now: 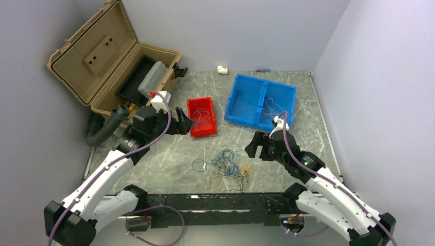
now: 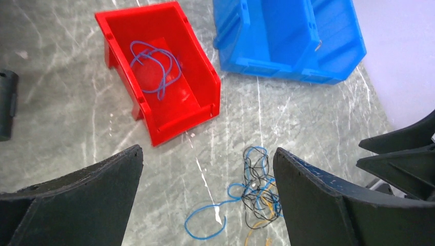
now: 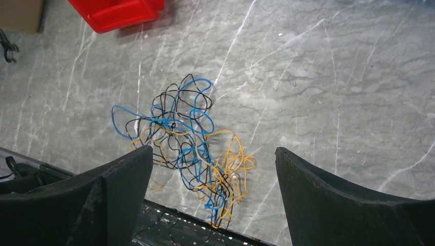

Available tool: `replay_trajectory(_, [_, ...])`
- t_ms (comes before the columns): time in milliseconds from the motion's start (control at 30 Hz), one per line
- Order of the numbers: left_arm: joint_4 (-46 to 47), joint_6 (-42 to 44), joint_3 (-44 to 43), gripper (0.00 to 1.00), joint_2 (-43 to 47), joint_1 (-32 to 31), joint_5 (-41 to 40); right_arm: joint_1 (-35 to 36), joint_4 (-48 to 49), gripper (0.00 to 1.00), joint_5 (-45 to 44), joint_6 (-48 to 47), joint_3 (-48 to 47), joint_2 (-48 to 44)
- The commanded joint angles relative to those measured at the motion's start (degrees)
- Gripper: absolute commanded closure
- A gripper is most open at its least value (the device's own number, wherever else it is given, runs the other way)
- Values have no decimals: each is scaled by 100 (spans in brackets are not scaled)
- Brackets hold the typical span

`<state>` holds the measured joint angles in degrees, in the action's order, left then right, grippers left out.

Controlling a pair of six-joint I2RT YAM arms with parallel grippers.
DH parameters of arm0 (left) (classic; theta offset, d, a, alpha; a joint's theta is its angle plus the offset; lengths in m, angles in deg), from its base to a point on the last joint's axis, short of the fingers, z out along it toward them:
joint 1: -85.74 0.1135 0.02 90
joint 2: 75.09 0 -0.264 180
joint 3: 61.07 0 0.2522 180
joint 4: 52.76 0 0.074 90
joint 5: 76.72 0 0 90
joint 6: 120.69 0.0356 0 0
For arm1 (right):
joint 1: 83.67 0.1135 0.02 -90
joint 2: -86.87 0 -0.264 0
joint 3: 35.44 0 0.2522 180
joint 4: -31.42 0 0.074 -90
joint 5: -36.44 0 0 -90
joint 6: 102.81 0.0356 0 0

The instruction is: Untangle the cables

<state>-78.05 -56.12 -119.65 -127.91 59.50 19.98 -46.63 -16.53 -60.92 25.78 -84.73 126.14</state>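
Note:
I will next move my right gripper down and back onto the yellow-orange cable at the tangle's edge [image 1: 248, 169] [image 3: 241, 158], where the cable's loops are spread clear of the blue wires.
The cables [image 1: 225, 166] lie in one tangle of blue, black and yellow-orange wires on the marble table, near its front edge between the two arms. My left gripper [image 1: 184, 123] hovers open beside the red bin [image 1: 204, 132], empty, with the tangle [image 2: 259, 189] below and just inside its right finger [image 2: 328, 205]. A loose blue cable [image 2: 163, 77] lies in the red bin [image 2: 202, 56]. My right gripper [image 1: 259, 146] stands open and empty to the right of the pile, above the tangle [image 3: 190, 148]. More cables [image 1: 274, 107] rest in the blue bin's right compartment.
A two-compartment blue bin [image 1: 233, 102] stands behind the right gripper. An open tan toolbox [image 1: 102, 61] sits at the back left. A white fitting [image 1: 221, 69] and a red-handled tool [image 1: 262, 70] lie by the back wall. A black rail [image 1: 205, 202] runs along the near edge.

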Motion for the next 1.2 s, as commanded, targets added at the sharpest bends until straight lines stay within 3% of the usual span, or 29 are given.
replay_trajectory(0, [-93,-476,131,1,-107,-52,538,-13,198,10,56,140,90,-21])
replay_trajectory(233, [-97,-824,469,0,38,-1138,-108,-13,329,12,221,188,206,45])
replay_trajectory(400, [109,-1085,565,2,-288,-1940,-331,-6,519,26,619,49,367,107])
replay_trajectory(633, [684,-1193,472,14,-1202,-2521,-47,-3,925,37,1499,-7,558,438])
replay_trajectory(800, [488,-1112,15,14,-1992,-2894,-51,35,416,36,1324,145,630,443])
replay_trajectory(1000, [593,-1209,-176,16,-2535,-3095,-24,58,101,21,1094,592,873,181])
replay_trajectory(1167, [696,-1282,-215,14,-2749,-3104,54,75,471,23,1574,970,1363,137])
